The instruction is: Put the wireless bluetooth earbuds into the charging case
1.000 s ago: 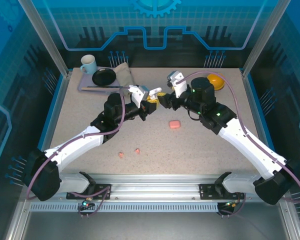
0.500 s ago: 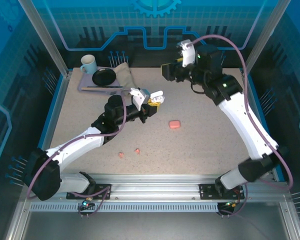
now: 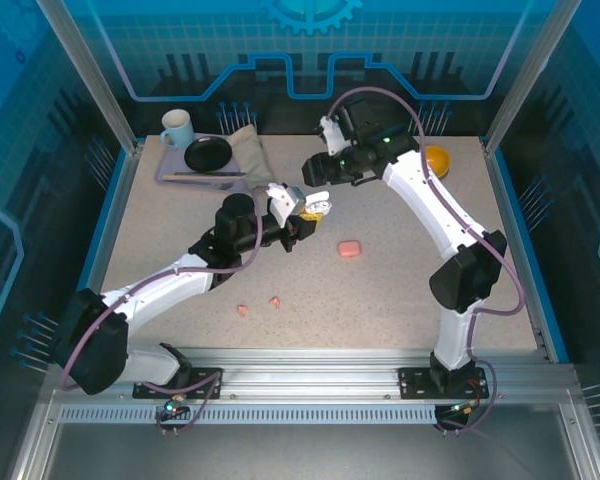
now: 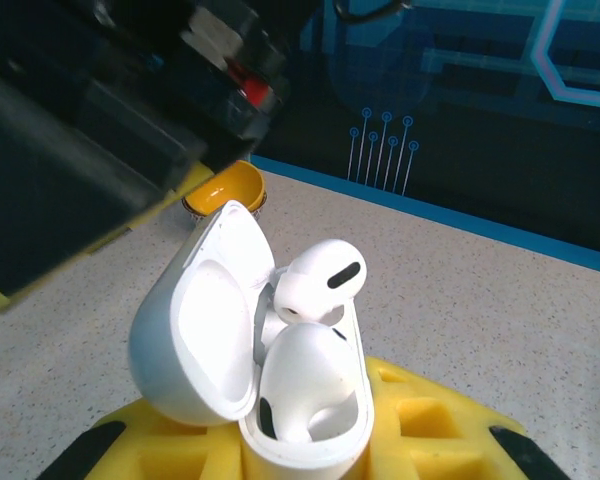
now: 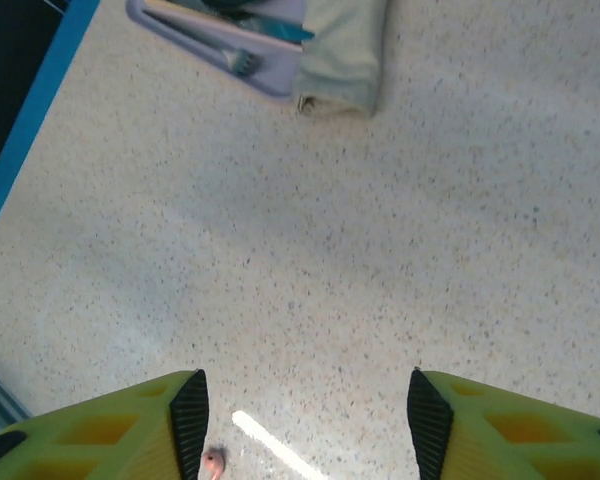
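Note:
The white charging case should go down on the bare tabletop next, as that clear patch is below it. My left gripper should lower, tip its fingers toward the table and release the case.
My left gripper (image 3: 302, 212) is shut on the white charging case (image 4: 310, 400), whose lid (image 4: 195, 320) stands open. One white earbud (image 4: 300, 375) sits in the near slot. A second white earbud (image 4: 318, 283) stands higher in the far slot, its head above the rim. My right gripper (image 3: 315, 172) hangs open just behind the case, with nothing between its fingers (image 5: 190, 405). Two pink earbuds (image 3: 242, 310) (image 3: 275, 301) lie on the table toward the front. In the right wrist view, one pink earbud (image 5: 212, 462) shows by the left pad, on the table far below. A pink case (image 3: 349, 248) lies shut at mid-table.
At the back left a tray (image 3: 170, 172) holds a mug (image 3: 176, 128), a black plate (image 3: 208, 153) and a folded cloth (image 3: 248, 150). An orange bowl (image 3: 436, 160) stands at the back right. The table (image 3: 400, 300) has a speckled top.
The right gripper left the white case, rose toward the back wall, then came down left to hang behind the case. The left gripper kept hold of the case.

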